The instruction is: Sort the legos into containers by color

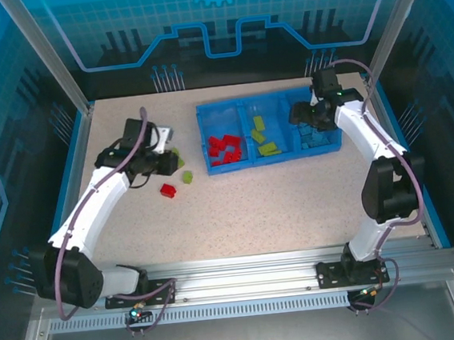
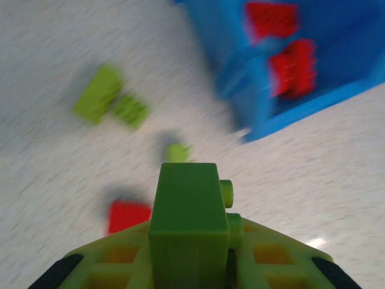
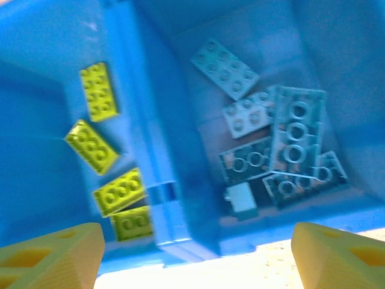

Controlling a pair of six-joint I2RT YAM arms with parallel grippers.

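The green lego will go next with my left gripper across the red legos' container, and my gripper will release it over the middle container (image 1: 267,134), because yellow-green legos are already there.
My left gripper (image 1: 170,161) (image 2: 189,253) is shut on a green lego (image 2: 186,211) that stands upright between its jaws, left of the blue tray (image 1: 203,140). On the table below it lie a red lego (image 1: 168,190) (image 2: 127,215) and loose green legos (image 1: 187,176) (image 2: 108,96). The tray's left container holds red legos (image 1: 223,148) (image 2: 289,57), the middle one yellow-green legos (image 1: 264,138) (image 3: 91,146), the right one blue legos (image 1: 314,136) (image 3: 289,144). Over the tray's right part hangs my right gripper (image 1: 302,117) (image 3: 195,253), open, with nothing between its fingers.
The tray sits at the back middle of the speckled table (image 1: 295,204). A divider wall (image 3: 150,150) separates the yellow-green and blue containers. Blue rails (image 1: 71,177) edge the table's sides.
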